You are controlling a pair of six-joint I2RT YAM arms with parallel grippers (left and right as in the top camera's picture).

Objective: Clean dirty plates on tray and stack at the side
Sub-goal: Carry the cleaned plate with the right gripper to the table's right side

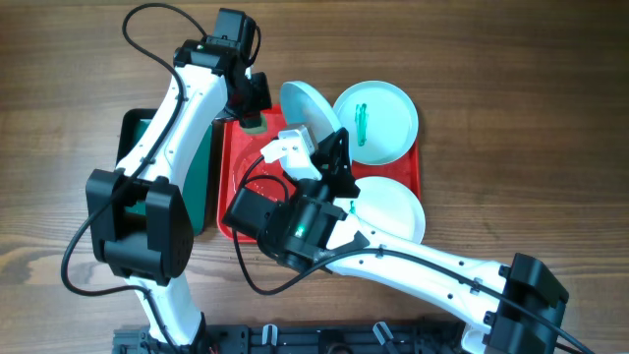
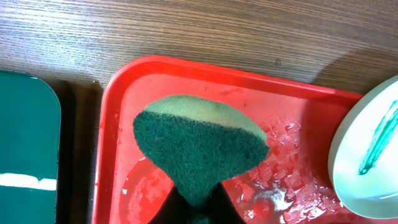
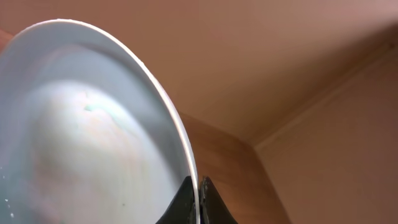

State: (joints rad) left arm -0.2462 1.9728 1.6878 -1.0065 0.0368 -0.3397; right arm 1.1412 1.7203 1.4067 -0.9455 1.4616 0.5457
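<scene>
Next, my right gripper swings to the right in the overhead view and lowers the pale plate onto the bare tabletop (image 1: 472, 135) beside the tray, since the tabletop lies clear.
The red tray (image 1: 236, 202) lies mid-table, wet inside (image 2: 286, 180). My right gripper (image 1: 332, 157) is shut on the rim of a pale plate (image 1: 307, 110), holding it tilted on edge above the tray; its face fills the right wrist view (image 3: 87, 143), with the jaws (image 3: 198, 202) pinching the rim. My left gripper (image 1: 252, 116) is shut on a green-and-yellow sponge (image 2: 199, 146), just left of the held plate, over the tray's far left corner. A second plate (image 1: 378, 118) with a green smear lies at the tray's far right. A third plate (image 1: 393, 208) lies at the near right.
A smaller black-rimmed green tray (image 1: 201, 177) sits left of the red tray, also in the left wrist view (image 2: 28, 143). Bare wooden table surrounds both trays. Water pools on the red tray floor.
</scene>
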